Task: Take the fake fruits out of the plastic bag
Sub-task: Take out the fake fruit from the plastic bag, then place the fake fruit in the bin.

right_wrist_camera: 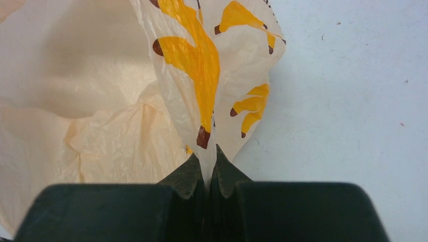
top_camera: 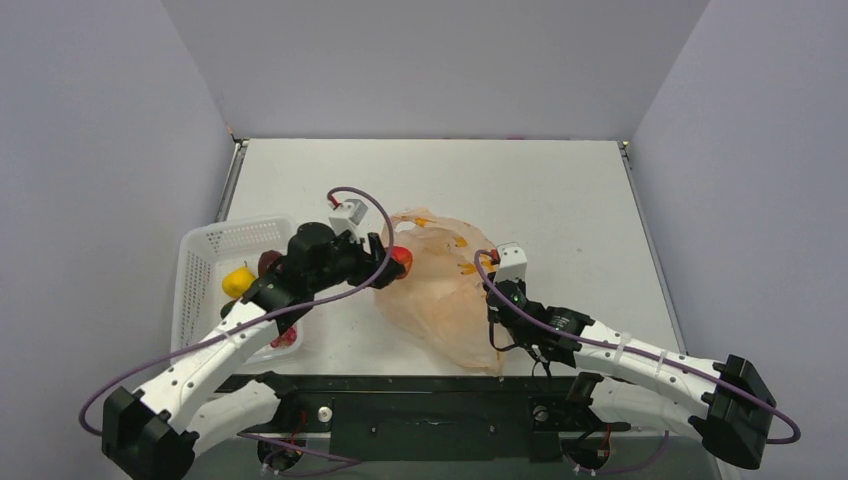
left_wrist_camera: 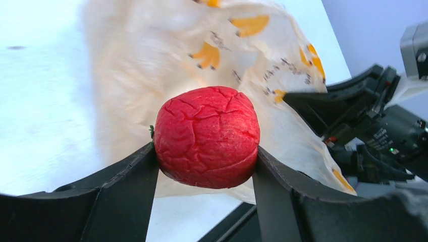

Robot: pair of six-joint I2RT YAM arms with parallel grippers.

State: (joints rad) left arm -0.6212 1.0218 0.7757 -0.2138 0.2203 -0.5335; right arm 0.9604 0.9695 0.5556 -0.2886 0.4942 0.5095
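Note:
The basket stands to the gripper's left in the top view, so next my left gripper needs to swing over the white mesh basket (top_camera: 216, 283) to release the fruit.
The peach-orange plastic bag (top_camera: 445, 290) lies crumpled mid-table, its mouth to the left. My left gripper (top_camera: 392, 258) is shut on a bright red wrinkled fruit (top_camera: 400, 259) at the bag's left edge; in the left wrist view the fruit (left_wrist_camera: 207, 136) sits between both fingers, just outside the bag (left_wrist_camera: 151, 65). My right gripper (top_camera: 492, 268) is shut on a fold of the bag's right edge, and the printed film (right_wrist_camera: 202, 70) rises from between its closed fingers (right_wrist_camera: 189, 174). A dark red fruit (top_camera: 268, 263) and another red one (top_camera: 284, 338) lie in the basket.
A white mesh basket (top_camera: 215, 245) stands at the left and also holds a yellow fruit (top_camera: 236, 281). The left arm reaches over it. The black mounting rail (top_camera: 420, 405) runs along the near edge. Grey walls enclose the table.

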